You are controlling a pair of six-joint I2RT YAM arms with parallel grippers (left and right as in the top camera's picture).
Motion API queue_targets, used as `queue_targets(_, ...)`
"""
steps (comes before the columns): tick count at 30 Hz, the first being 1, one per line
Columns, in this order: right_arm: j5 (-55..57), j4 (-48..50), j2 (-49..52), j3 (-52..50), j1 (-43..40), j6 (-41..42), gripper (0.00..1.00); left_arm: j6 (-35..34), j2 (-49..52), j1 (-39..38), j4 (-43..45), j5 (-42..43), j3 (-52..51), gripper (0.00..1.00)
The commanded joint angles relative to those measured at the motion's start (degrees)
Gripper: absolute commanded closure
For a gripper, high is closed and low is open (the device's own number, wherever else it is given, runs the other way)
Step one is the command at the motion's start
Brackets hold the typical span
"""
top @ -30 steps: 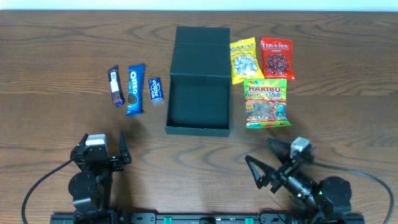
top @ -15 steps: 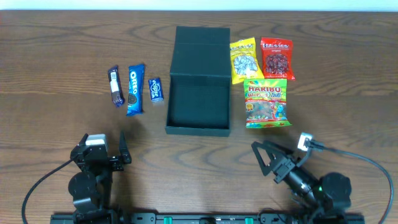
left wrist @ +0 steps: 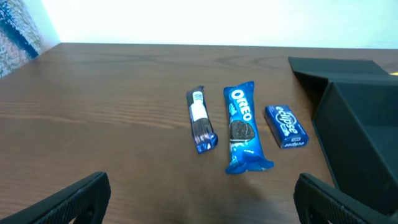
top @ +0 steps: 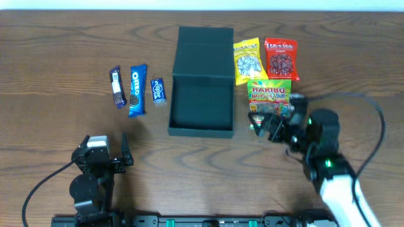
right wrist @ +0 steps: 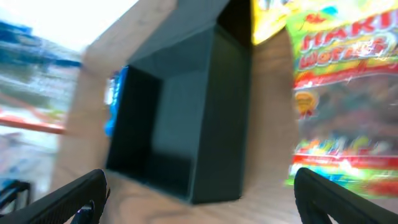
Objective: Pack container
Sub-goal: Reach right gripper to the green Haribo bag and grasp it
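The right gripper moves away from my base and the container next, and lowers to the Haribo bag's clear lower part (top: 268, 109) (right wrist: 349, 123).
The dark teal-green container (top: 201, 104) stands open at the table's middle, its flap lid (top: 204, 52) folded back; it looks empty. It also shows in the right wrist view (right wrist: 180, 124) and the left wrist view (left wrist: 364, 134). My right gripper (top: 265, 126) is open, over the lower edge of the Haribo bag (top: 270, 94), just right of the container. The Haribo bag shows blurred in the right wrist view (right wrist: 342, 106). My left gripper (top: 101, 154) is open and empty near the front left, facing an Oreo packet (left wrist: 241, 127), a dark bar (left wrist: 200, 118) and a small blue packet (left wrist: 286, 126).
A yellow snack bag (top: 247, 60) and a red snack bag (top: 281, 58) lie right of the container's lid. The Oreo packet (top: 137, 90), dark bar (top: 117, 87) and small blue packet (top: 158, 91) lie left of the container.
My right arm has swung forward from the table's front edge to the Haribo bag beside the container. The left arm has not moved. No object has shifted.
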Motion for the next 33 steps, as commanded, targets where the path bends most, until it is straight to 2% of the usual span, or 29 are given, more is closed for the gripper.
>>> queue_targets(1,6.64,-2.93,6.27,6.01,-0.90,-8.00,0.05,0.83,-0.35,-0.15,-0.61,-0.44,-1.33,0.05)
queue_targets(7,21.79,-7.15,16.28,13.09,-0.87,-12.09,0.05,0.83,-0.35,-0.15,-0.61,-0.44,-1.33,0.05)
queue_targets(15,24.39,0.76,26.60,13.20,-0.76,-14.34,0.14,0.83,-0.35,-0.15,-0.61,-0.44,-1.33,0.05)
queue_targets(19,24.81,4.22,30.53,13.22,0.55,-14.32,0.14,0.83,-0.35,-0.15,-0.61,-0.44,-1.33,0.05)
queue_targets(24,33.55,4.24,33.57,13.22,3.87,-14.29,0.20,0.83,-0.35,-0.15,-0.61,-0.44,-1.33,0.05)
queue_targets(28,36.00,4.00,35.47,13.22,4.96,-14.29,0.34,0.83,-0.35,-0.15,-0.59,-0.44,-1.33,0.05)
queue_targets(33,35.98,4.02,38.14,13.22,4.96,-14.29,0.45,0.83,-0.35,-0.15,-0.61,-0.44,-1.33,0.05)
